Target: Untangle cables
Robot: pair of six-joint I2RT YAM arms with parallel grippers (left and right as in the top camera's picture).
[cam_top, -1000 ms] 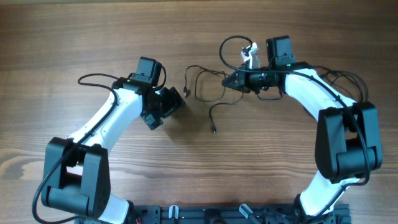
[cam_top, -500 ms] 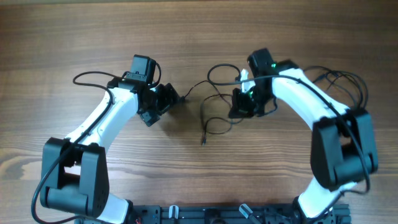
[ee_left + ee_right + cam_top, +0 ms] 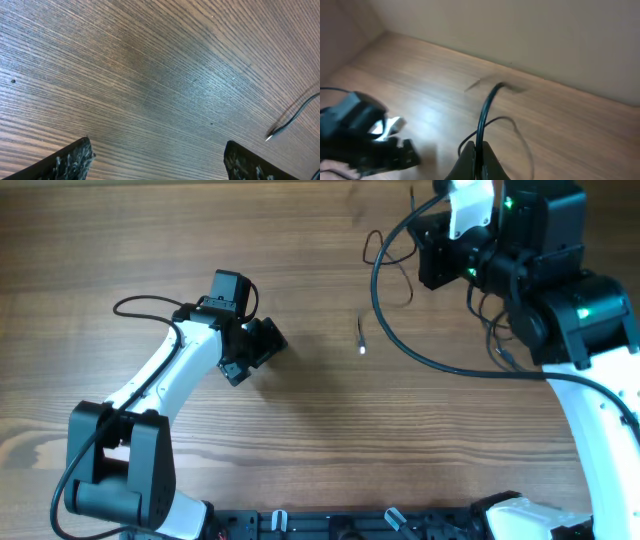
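Observation:
My right gripper needs to move down and to the right in the overhead view, toward the looped cables on the table. It should let go of its cable, because the cable's plug hangs free.
The thin black cables (image 3: 388,255) hang in loose loops from my raised right arm at the top right of the overhead view. One plug end (image 3: 361,347) dangles over the table's middle. My right gripper (image 3: 479,152) is shut on a cable (image 3: 485,112), with a thin loop (image 3: 522,137) beside it. My left gripper (image 3: 268,340) is open and empty, low over the wood. In the left wrist view its fingers (image 3: 157,157) are spread wide, and a cable tip (image 3: 280,127) shows at the right, well apart from them.
The right arm (image 3: 560,290) is lifted close to the overhead camera and hides the table's top right. Its thick black arm cable (image 3: 420,358) sweeps below it. The left arm (image 3: 362,132) shows in the right wrist view. A wall (image 3: 545,35) stands behind the table.
My right arm has risen high off the table, taking the cables up and to the right, away from my left gripper. The left arm has barely moved.

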